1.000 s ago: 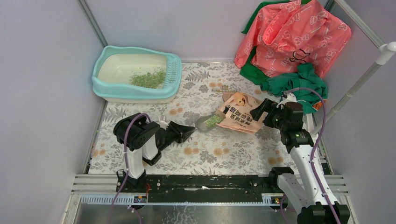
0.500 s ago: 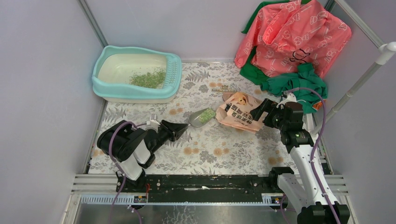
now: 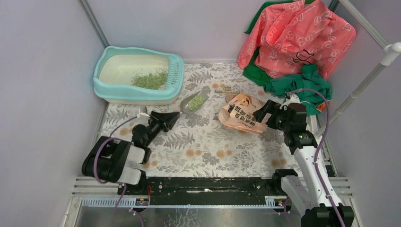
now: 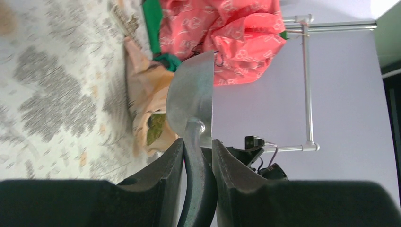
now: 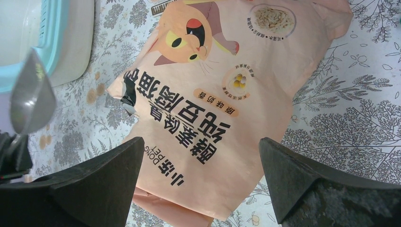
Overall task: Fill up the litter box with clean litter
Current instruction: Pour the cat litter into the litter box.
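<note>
The mat lies clear beside the slotted end. My left gripper should next swing outward over the box [image 3: 102,88] to empty the scoop, then lower the scoop and release it there.
The turquoise litter box [image 3: 102,88] with its cream inner pan stands at the back left and holds a thin patch of clean litter [image 3: 150,79]. My left gripper [image 3: 173,116] is shut on the handle of a grey scoop [image 3: 193,101], whose bowl carries green granules just right of the box's slotted end. The left wrist view shows the scoop [image 4: 194,97] from behind, its dark handle clamped in my left gripper [image 4: 197,147]. My right gripper [image 3: 265,113] hangs open over the pink-orange litter bag [image 3: 243,116]. In its own view the right gripper [image 5: 201,152] has nothing between its fingers.
The bag [image 5: 208,104] lies flat on the floral mat, and its open mouth [image 4: 155,128] shows green litter. A heap of pink and green cloth [image 3: 295,42] fills the back right corner. A white pipe frame [image 3: 366,80] stands at the right. Grey walls close in left and back.
My left arm has carried the loaded scoop away from the bag's mouth, leftward and back toward the litter box. The bag and my right gripper have stayed put.
</note>
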Available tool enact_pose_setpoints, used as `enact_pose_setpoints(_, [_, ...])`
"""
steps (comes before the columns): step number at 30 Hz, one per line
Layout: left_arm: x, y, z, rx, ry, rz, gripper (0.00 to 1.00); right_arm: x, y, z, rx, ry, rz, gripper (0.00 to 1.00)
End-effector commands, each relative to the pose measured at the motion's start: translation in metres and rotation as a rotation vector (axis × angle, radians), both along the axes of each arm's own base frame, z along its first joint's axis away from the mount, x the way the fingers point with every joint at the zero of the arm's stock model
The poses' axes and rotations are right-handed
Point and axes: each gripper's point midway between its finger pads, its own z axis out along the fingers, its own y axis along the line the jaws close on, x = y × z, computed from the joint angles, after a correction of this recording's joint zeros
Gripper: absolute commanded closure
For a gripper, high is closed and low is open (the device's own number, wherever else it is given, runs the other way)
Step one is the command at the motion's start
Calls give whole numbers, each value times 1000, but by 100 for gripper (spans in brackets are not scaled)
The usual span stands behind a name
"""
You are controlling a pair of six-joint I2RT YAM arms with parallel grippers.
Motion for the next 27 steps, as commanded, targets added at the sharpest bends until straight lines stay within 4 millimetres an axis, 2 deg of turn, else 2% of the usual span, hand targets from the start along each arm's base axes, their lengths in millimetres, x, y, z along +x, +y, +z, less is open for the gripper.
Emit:
enact_pose_setpoints(1, [21, 0, 46, 39, -103, -3, 100, 7, 5, 24, 18, -70, 24, 0])
enact_pose_setpoints(3, [39, 9, 58, 124, -113, 43, 100, 6, 7, 24, 33, -71, 33, 0])
enact_pose_setpoints(4, [51, 17, 73, 154, -137, 76, 100, 5, 8, 23, 39, -70, 35, 0])
enact_pose_setpoints(6, [65, 32, 92, 188, -162, 116, 100, 4, 9, 23, 46, -71, 39, 0])
enact_pose_setpoints(12, [101, 80, 129, 274, -188, 236, 100, 1, 13, 22, 64, -73, 55, 0])
enact_pose_setpoints(17, [120, 126, 137, 450, -136, 366, 100, -2, 16, 21, 74, -77, 67, 0])
enact_pose_setpoints(18, [120, 135, 131, 500, -93, 395, 100, -3, 16, 20, 75, -77, 68, 0])
enact_pose_setpoints(22, [121, 171, 136, 669, -17, 546, 100, -4, 18, 19, 89, -78, 77, 0])
enact_pose_setpoints(27, [124, 203, 134, 858, 87, 637, 100, -5, 21, 20, 98, -82, 90, 0])
